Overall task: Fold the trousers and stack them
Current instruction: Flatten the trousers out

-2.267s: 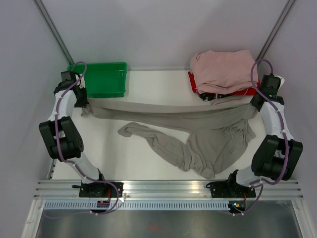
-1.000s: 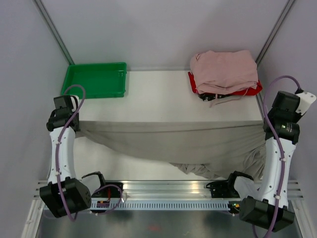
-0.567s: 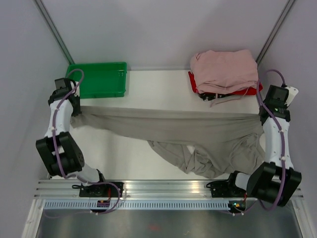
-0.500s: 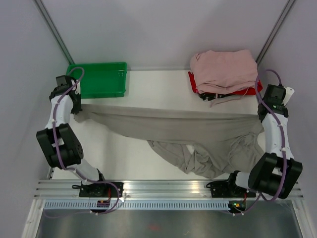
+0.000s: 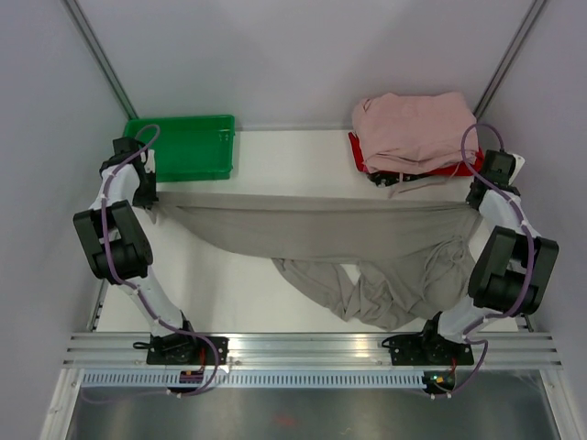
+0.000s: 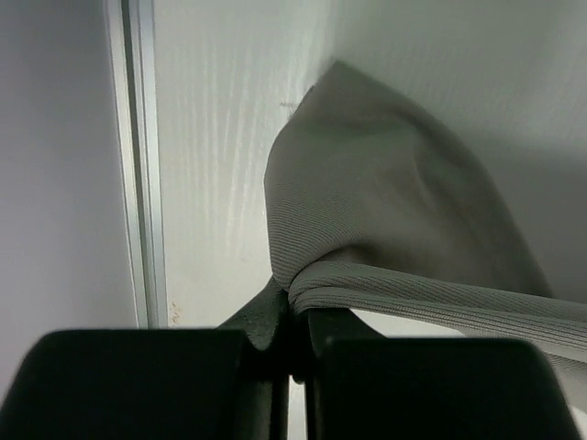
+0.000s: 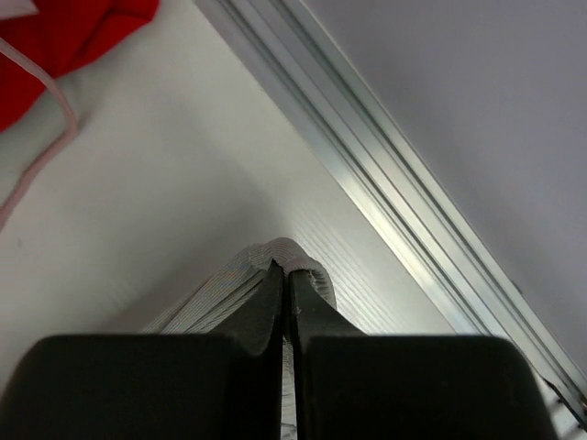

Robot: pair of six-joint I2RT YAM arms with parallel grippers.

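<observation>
The trousers (image 5: 321, 229) still sag and bunch, so my left gripper lifts toward the side bar next. It then lowers onto the tabletop by the green tray and releases.
The taupe trousers (image 5: 321, 229) hang stretched between my two arms across the table, their upper edge taut from left to right. The rest sags and bunches on the table (image 5: 367, 293) near the front right. My left gripper (image 5: 151, 197) is shut on the trousers' left end, and the ribbed fabric (image 6: 385, 211) bulges out of its closed tips (image 6: 295, 316). At the right end my right gripper (image 5: 470, 203) is shut on the other end, a fold of cloth (image 7: 293, 252) wrapped over its tips (image 7: 286, 275).
A green tray (image 5: 188, 147) stands at the back left, close behind my left gripper. A heap of pale pink garments (image 5: 413, 128) rests on red and black cloth (image 5: 359, 154) at the back right. The table's metal side rails (image 7: 404, 202) run close beside both grippers.
Both arms have carried the trousers back toward the rear of the table and lowered them. The free leg and seat now lie crumpled on the table.
</observation>
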